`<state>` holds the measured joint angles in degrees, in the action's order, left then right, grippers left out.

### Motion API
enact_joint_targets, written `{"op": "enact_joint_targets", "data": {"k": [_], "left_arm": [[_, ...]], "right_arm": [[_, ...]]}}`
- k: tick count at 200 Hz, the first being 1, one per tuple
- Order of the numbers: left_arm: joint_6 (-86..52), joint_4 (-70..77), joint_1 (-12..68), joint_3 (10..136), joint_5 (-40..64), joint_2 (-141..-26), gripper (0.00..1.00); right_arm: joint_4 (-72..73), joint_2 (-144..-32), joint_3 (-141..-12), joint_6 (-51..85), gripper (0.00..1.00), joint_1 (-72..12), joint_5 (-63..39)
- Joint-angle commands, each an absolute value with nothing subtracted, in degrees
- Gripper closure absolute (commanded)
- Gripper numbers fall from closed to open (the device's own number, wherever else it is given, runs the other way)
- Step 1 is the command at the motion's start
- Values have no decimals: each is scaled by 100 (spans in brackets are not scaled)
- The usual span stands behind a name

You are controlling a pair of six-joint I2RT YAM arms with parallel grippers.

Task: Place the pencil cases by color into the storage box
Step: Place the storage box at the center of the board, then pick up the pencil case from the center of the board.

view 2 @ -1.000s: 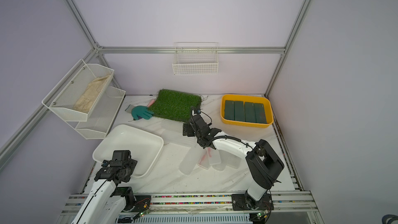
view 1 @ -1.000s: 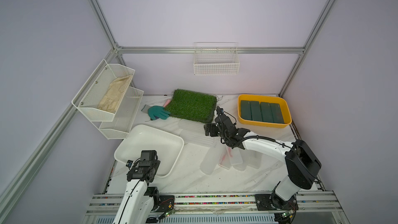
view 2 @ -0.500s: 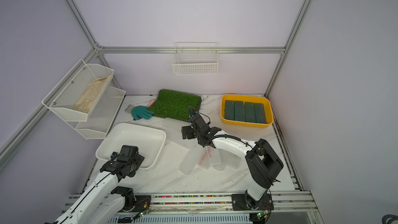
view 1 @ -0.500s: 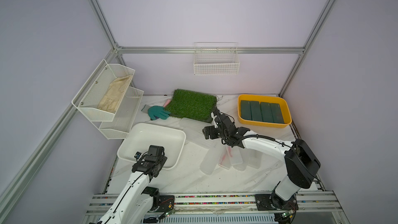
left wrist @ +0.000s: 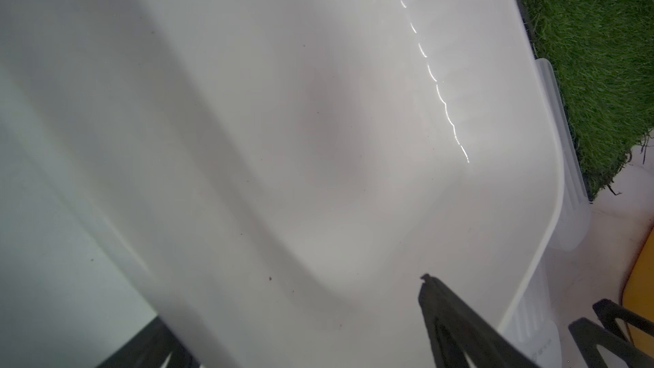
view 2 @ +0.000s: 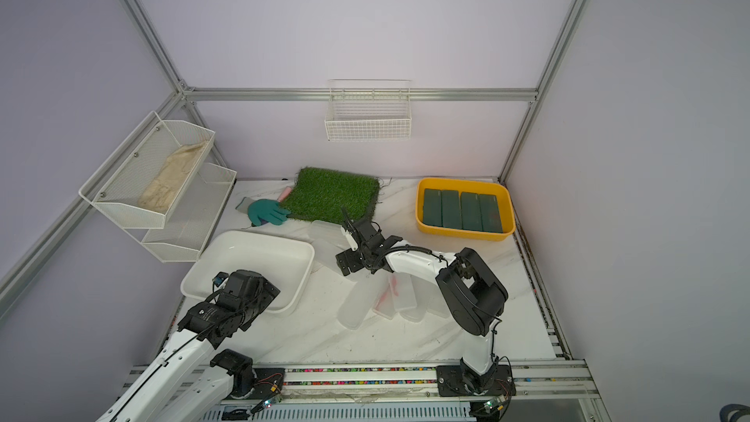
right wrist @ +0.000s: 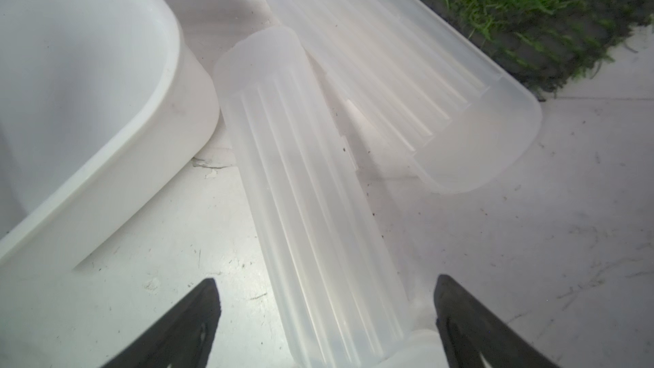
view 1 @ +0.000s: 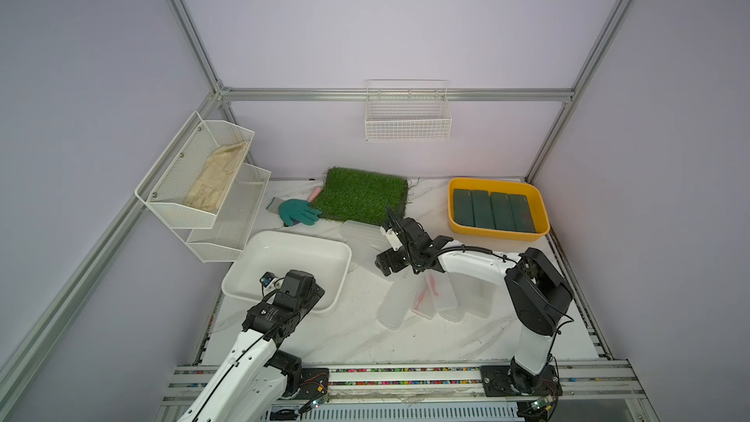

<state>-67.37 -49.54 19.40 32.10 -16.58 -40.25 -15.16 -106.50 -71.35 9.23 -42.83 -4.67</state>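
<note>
My open fingers are still above the case, set to pass down along its long edges. My right gripper will next move down onto the near half of the translucent case point(right wrist: 328, 279) beside the white box.
The white storage box point(view 1: 300, 237) point(left wrist: 531, 136) sits at the front left. My left gripper point(view 1: 301, 278) point(left wrist: 292, 299) hovers open above its near side, with the near wall between the fingers. A yellow box point(view 1: 497, 234) at the back right holds several dark green pencil cases point(view 1: 493, 211) side by side. Several frosted translucent pencil cases point(view 1: 395, 302) lie in the middle. Two more translucent cases point(view 1: 361, 233) lie between the white box and the grass mat. My right gripper point(view 1: 387, 266) point(right wrist: 325, 283) is open, one finger on each side of one such case point(right wrist: 300, 189).
The green grass mat point(view 1: 363, 196) and a teal glove point(view 1: 298, 213) lie at the back. A white mesh shelf point(view 1: 203, 184) hangs on the left wall, a wire basket point(view 1: 408, 115) on the back wall. One middle case holds something pink point(view 1: 426, 292).
My left gripper has opened wider and moved forward over the white box, which turned and slid a little toward the middle. My right gripper came down and nearer, over a translucent case.
</note>
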Motion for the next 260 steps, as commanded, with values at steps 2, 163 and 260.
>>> {"op": "enact_joint_targets", "data": {"k": [2, 163, 260], "left_arm": [[-6134, -4826, 2056, 3805, -1815, -4126, 8], [-6812, -4693, 2198, 2660, -1237, -3458, 4], [-6970, -5193, 2197, 3180, -1598, -3835, 0]], "right_arm": [[-1660, -10854, -7415, 583, 4, -4266, -572], [-1936, -11766, -7829, -98, 4, -4605, -35], [-1900, -11834, -7866, -118, 26, -4653, 49]]}}
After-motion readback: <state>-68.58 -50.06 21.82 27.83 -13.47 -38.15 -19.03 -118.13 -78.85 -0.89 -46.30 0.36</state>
